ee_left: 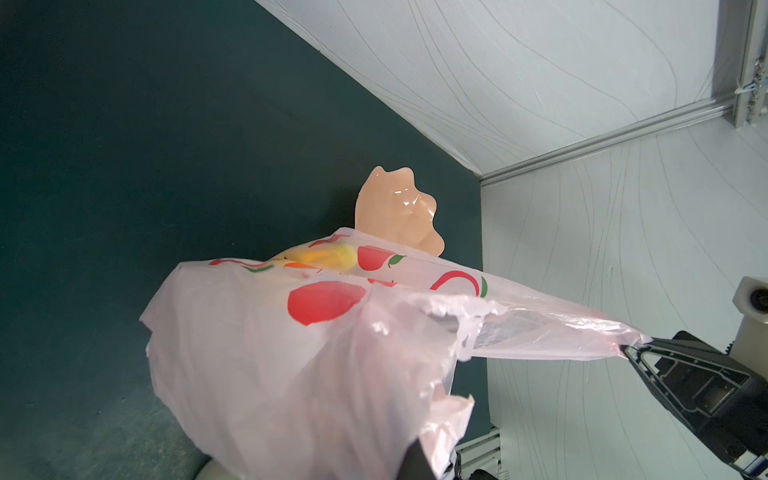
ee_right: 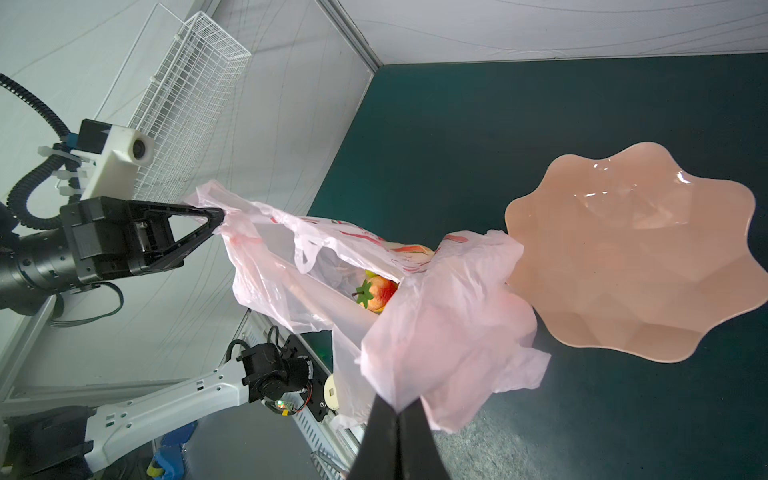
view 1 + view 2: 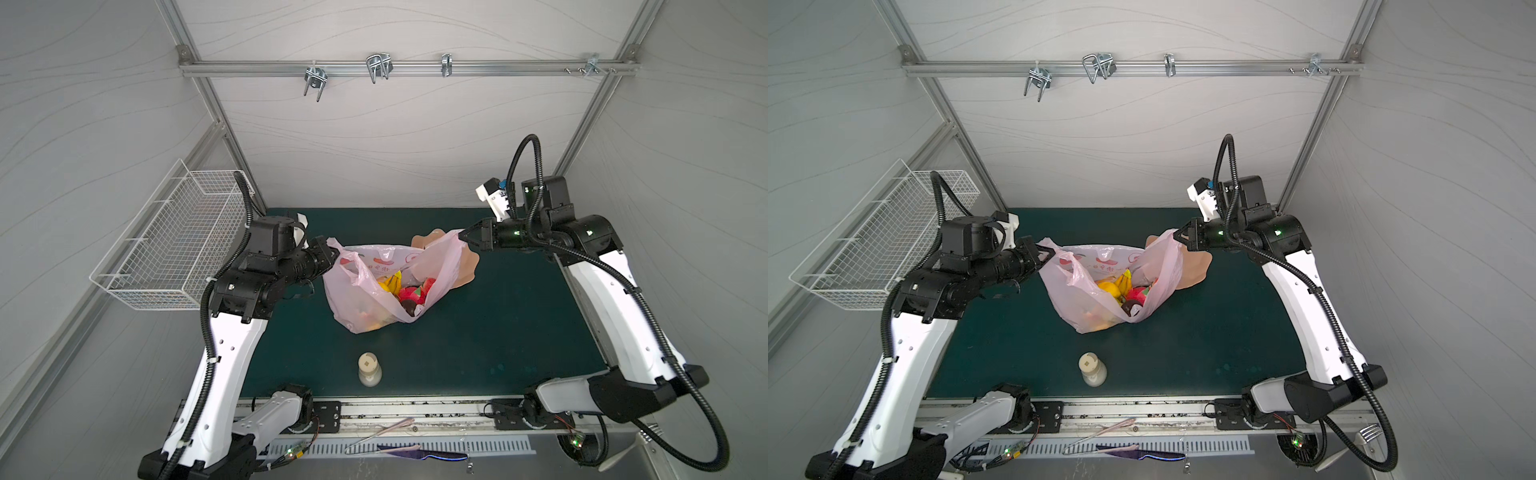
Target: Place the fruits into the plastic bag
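My right gripper is holding the bag's handle, and the fruits are already inside the pink plastic bag. It will next move down toward the bag's opening [image 3: 402, 276] [image 2: 349, 277] and release the handle.
The pink plastic bag [image 3: 361, 299] [image 3: 1077, 299] [image 1: 299, 365] [image 2: 440, 332] hangs stretched between both grippers, its bottom resting on the green mat [image 3: 478, 332]. My left gripper [image 3: 334, 251] [image 3: 1052, 251] [image 2: 222, 216] is shut on the bag's left handle. My right gripper [image 3: 460, 236] [image 3: 1176, 235] [image 1: 625, 350] [image 2: 398, 409] is shut on the right handle. Fruits lie inside the open mouth: yellow bananas [image 3: 390, 282] [image 3: 1121, 282], a red strawberry [image 3: 411, 294] [image 2: 376, 293] and a dark plum [image 3: 408, 306] [image 3: 1131, 309]. In the left wrist view, bag film hides most of the left jaws.
An empty peach scalloped dish [image 3: 467, 266] [image 3: 1198, 270] [image 1: 390, 208] [image 2: 631, 257] sits behind the bag's right side. A cream bottle [image 3: 369, 368] [image 3: 1092, 368] stands near the front of the mat. A white wire basket [image 3: 174, 245] hangs on the left wall.
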Controlling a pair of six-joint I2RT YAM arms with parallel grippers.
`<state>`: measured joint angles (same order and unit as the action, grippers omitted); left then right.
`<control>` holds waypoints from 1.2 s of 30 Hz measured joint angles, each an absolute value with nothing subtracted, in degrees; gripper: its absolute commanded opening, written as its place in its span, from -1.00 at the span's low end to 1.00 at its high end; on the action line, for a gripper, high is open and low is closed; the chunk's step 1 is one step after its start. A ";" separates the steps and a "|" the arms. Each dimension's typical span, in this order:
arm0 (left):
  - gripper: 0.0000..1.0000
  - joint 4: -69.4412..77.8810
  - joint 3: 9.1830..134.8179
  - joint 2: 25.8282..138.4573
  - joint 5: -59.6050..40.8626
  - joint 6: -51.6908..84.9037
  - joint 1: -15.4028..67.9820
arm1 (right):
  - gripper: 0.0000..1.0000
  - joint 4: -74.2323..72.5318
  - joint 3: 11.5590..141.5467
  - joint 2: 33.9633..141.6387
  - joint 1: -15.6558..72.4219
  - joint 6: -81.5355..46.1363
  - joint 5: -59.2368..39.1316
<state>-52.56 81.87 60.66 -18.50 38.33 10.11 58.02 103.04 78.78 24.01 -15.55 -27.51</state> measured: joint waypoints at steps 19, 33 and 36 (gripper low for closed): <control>-1.00 -49.39 74.46 57.12 -25.04 27.88 9.78 | -0.77 45.65 89.67 80.82 26.06 -21.23 -30.28; 0.20 -47.31 72.10 45.21 -35.62 31.57 9.78 | -0.10 43.29 89.78 79.24 25.71 -21.08 -34.13; 0.23 -50.02 72.60 45.10 -35.57 31.46 9.76 | 0.29 43.31 89.43 77.87 25.08 -20.67 -34.79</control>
